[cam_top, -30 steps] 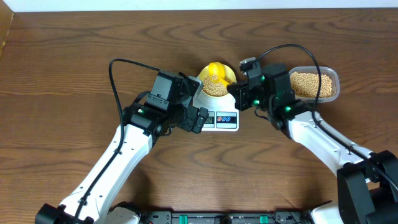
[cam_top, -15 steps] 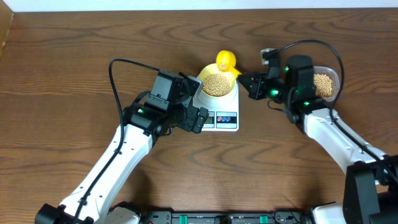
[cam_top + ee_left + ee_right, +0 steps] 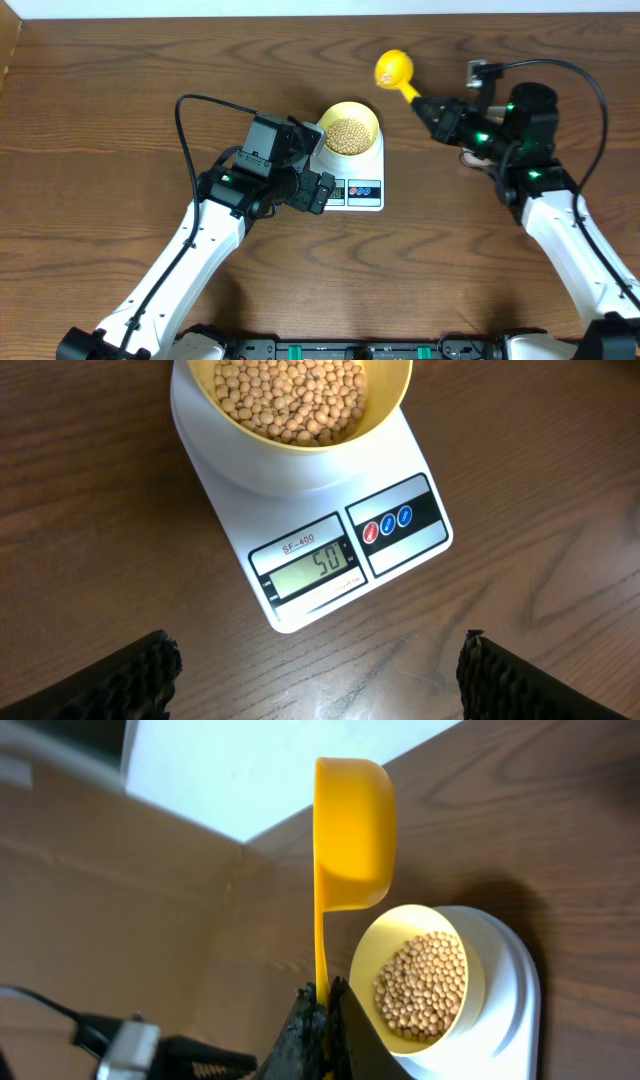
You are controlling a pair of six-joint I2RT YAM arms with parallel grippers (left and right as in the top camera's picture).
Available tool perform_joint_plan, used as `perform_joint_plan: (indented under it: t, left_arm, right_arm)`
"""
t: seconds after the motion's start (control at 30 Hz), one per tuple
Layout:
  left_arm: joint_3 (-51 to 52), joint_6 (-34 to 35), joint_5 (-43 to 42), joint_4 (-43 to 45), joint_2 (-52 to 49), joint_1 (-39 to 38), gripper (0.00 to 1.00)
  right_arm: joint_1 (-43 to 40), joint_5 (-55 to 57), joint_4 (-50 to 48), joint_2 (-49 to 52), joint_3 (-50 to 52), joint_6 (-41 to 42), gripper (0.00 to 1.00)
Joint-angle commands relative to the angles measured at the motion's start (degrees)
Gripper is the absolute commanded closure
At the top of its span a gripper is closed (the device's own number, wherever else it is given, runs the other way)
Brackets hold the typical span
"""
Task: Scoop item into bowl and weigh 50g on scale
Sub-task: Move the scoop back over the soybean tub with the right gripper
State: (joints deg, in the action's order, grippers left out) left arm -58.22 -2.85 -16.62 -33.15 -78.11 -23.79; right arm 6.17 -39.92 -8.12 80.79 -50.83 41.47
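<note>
My right gripper travels right in the overhead view next, lowers the scoop (image 3: 394, 70) onto the clear tub (image 3: 476, 160) and releases its handle, since the scale shows the target weight.
The pale yellow bowl (image 3: 349, 132) sits on the white scale (image 3: 352, 172), filled with beige beans (image 3: 348, 134). In the left wrist view the bowl (image 3: 300, 405) holds beans (image 3: 290, 395) and the scale (image 3: 330, 540) display reads 50. My left gripper (image 3: 318, 675) is open and empty, just in front of the scale. My right gripper (image 3: 436, 108) is shut on the handle of the yellow scoop (image 3: 394, 70), held up to the right of the bowl. The right wrist view shows the scoop (image 3: 350, 840) beside the bowl (image 3: 418, 980), jaws (image 3: 325, 1010) pinching its handle.
The clear tub is hidden under my right arm in the overhead view. A black cable (image 3: 190, 120) loops over the left arm. A cardboard wall (image 3: 120, 920) stands at the table's far left.
My right gripper has pulled the scoop away from the bowl, up and to the right. The left arm has not moved.
</note>
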Motion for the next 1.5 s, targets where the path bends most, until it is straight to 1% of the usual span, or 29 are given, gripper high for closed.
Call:
perform_joint_plan:
  t: [0.0, 0.2, 0.3, 0.53, 0.6, 0.63, 0.67, 0.77, 0.87, 1.1, 1.3, 1.47]
  left_arm:
    - [-0.61, -0.28, -0.7, -0.04, 0.66, -0.02, 0.1]
    - [-0.61, -0.28, -0.68, -0.04, 0.66, -0.02, 0.1]
    - [-0.61, -0.28, -0.68, -0.04, 0.66, -0.02, 0.1]
    - [-0.61, -0.28, -0.7, -0.04, 0.66, -0.02, 0.1]
    - [-0.61, -0.28, -0.7, -0.04, 0.66, -0.02, 0.1]
    - [-0.61, -0.31, -0.7, -0.04, 0.63, -0.02, 0.1]
    - [-0.61, -0.31, -0.68, -0.04, 0.66, -0.02, 0.1]
    - [-0.61, -0.28, -0.7, -0.04, 0.66, -0.02, 0.1]
    - [-0.61, -0.28, -0.68, -0.04, 0.66, -0.02, 0.1]
    - [-0.61, -0.28, -0.68, -0.04, 0.66, -0.02, 0.1]
    - [-0.61, -0.28, -0.7, -0.04, 0.66, -0.02, 0.1]
    - [-0.61, -0.28, -0.68, -0.04, 0.66, -0.02, 0.1]
  right_arm:
    - [-3.04, -0.59, 2.25, -2.54, -0.39, 5.16, 0.99]
    - [-10.08, 2.43, 15.37, -5.16, -0.39, 1.92, 0.99]
    - [-13.75, 2.27, 19.89, -6.32, -0.39, -0.22, 0.99]
    - [-20.52, 2.27, 23.45, -8.35, -0.37, -2.21, 0.99]
    - [-21.73, 2.51, 24.24, -8.7, -0.39, -5.88, 0.99]
    - [-22.51, 4.42, 25.79, -8.79, -0.37, -9.75, 0.99]
    - [-22.71, 6.58, 27.02, -8.81, -0.37, -11.56, 0.99]
    - [-22.67, 15.41, 30.91, -8.81, -0.37, -17.55, 0.99]
    - [-22.62, 21.94, 33.55, -8.81, -0.39, -22.95, 0.99]
    - [-20.55, 29.62, 34.56, -8.79, -0.37, -34.07, 0.99]
    - [-14.95, 38.64, 34.53, -8.79, -0.37, -43.25, 0.99]
    - [-8.83, 50.88, 34.51, -8.68, -0.37, -48.46, 0.99]
